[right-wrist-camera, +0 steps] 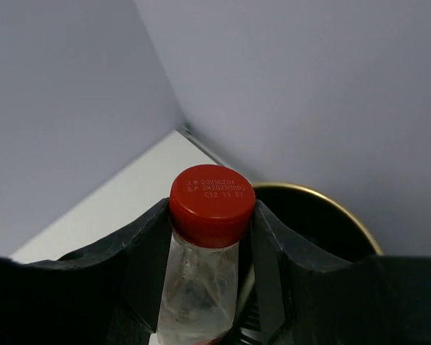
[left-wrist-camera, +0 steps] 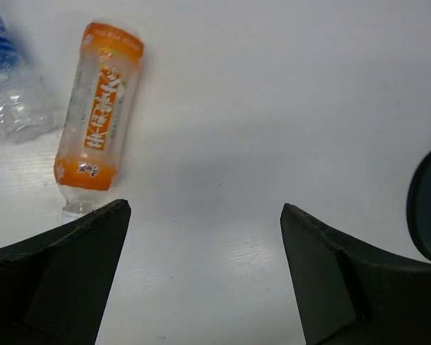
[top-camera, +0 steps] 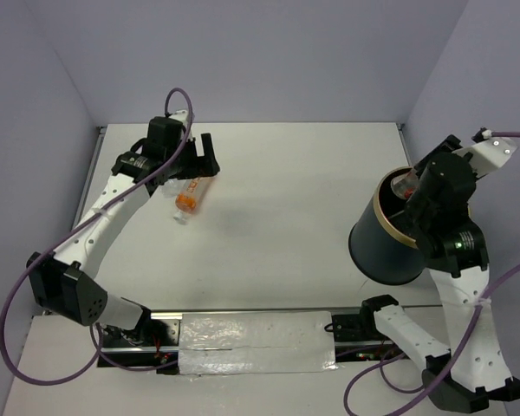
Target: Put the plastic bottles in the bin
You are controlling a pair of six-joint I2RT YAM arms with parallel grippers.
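Note:
The orange bottle's middle (top-camera: 195,188) (left-wrist-camera: 98,118) lies beside the gap between the fingers, so I will bring my open left gripper down and toward the left in the wrist view onto it.
An orange bottle (top-camera: 188,198) lies on its side on the white table and shows in the left wrist view (left-wrist-camera: 100,118). A clear blue-labelled bottle (left-wrist-camera: 7,86) lies just left of it. My left gripper (top-camera: 195,165) is open and empty above the table (left-wrist-camera: 205,237), just short of the orange bottle. My right gripper (top-camera: 413,189) is shut on a clear bottle with a red cap (right-wrist-camera: 212,205) and holds it over the mouth of the dark bin (top-camera: 386,234). The bin's gold rim (right-wrist-camera: 330,208) is behind the fingers. The other bottles are out of view.
Purple-grey walls enclose the table on three sides. The bin stands upright near the table's right edge; its edge shows in the left wrist view (left-wrist-camera: 427,205). A taped strip (top-camera: 256,342) runs along the near edge between the arm bases.

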